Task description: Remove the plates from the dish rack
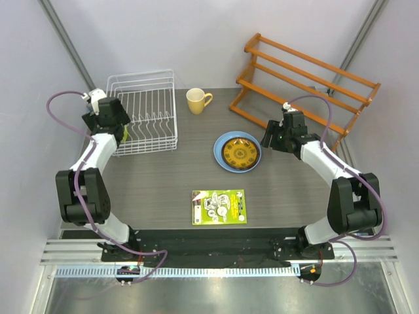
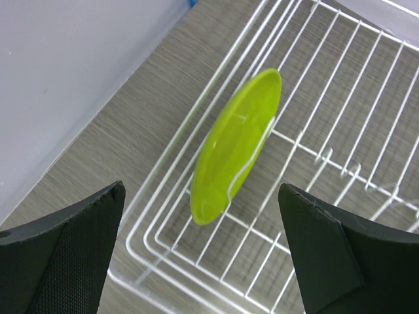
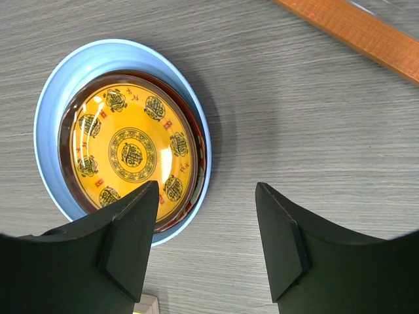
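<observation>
The lime green plate stands on edge below the left gripper's open fingers, so the left gripper will next go down onto the near upper rim of the lime green plate point(image 2: 236, 147) and narrow its fingers around it.
The white wire dish rack point(image 1: 149, 108) stands at the back left. A lime green plate point(image 2: 236, 147) stands on edge in it, near its corner. My left gripper point(image 2: 201, 190) is open and hovers above this plate, a finger on each side and not touching it; in the top view the left gripper point(image 1: 118, 129) is over the rack's left end. The light blue plate point(image 3: 49, 111) lies on the table with the dark red plate point(image 3: 197, 140) and the yellow patterned plate point(image 3: 131, 154) stacked in it. My right gripper point(image 3: 206, 190) is open and empty just right of this stack point(image 1: 238, 152).
A yellow mug point(image 1: 196, 100) stands right of the dish rack. An orange wooden slatted rack point(image 1: 308, 82) stands at the back right, close behind my right arm. A green printed card point(image 1: 219, 207) lies near the front edge. Grey walls close in both sides.
</observation>
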Motion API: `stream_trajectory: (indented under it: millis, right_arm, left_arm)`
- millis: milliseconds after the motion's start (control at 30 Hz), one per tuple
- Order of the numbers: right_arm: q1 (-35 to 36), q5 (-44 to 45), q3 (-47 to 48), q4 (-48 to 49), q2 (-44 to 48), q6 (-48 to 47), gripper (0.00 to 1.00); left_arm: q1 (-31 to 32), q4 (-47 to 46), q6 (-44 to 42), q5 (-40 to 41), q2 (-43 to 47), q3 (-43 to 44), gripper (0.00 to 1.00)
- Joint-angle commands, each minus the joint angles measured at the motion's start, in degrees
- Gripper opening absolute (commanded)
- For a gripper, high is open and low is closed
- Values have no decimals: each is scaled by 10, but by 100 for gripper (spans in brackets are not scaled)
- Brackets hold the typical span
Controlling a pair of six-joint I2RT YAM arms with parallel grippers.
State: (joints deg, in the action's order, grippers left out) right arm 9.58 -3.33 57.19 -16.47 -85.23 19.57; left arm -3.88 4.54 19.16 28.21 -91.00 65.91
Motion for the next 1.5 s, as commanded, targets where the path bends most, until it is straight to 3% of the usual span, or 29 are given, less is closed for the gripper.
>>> stream_trajectory:
  millis: [0, 167, 300, 367, 400, 467, 600, 900, 1000, 1267, 1467]
  right_arm:
    - [-1, -1, 1, 6, -10, -11, 66]
    - [0, -4, 4, 11, -32, -11, 65]
    - [0, -11, 8, 15, -44, -7, 62]
    - [-1, -10, 9, 16, -47, -6, 62]
    - [0, -11, 8, 17, -49, -6, 61]
    - [0, -11, 7, 18, -48, -5, 61]
    - [0, -10, 6, 19, -47, -5, 61]
    - [0, -8, 1, 19, -38, -6, 61]
    - [-1, -8, -1, 18, -38, -6, 61]
    - [-1, -4, -4, 18, -36, -8, 61]
    - [-1, -3, -7, 17, -27, -8, 61]
  left_arm:
    - [-20, -38, 11, -21, -28, 40, 99]
    - [-24, -37, 5, -27, -61, 63, 94]
    - [-24, -42, 11, -23, -69, 64, 72]
    - [-25, -43, 11, -22, -70, 62, 66]
    - [-25, -43, 11, -20, -73, 64, 56]
    - [-26, -40, 10, -18, -76, 71, 50]
    - [-27, -34, 8, -13, -84, 77, 43]
    - [-37, -30, 11, -13, -102, 80, 37]
    - [-39, -29, 11, -13, -109, 85, 22]
    - [-39, -24, 13, -21, -107, 86, 0]
    - [-39, -21, 1, -30, -81, 89, 0]
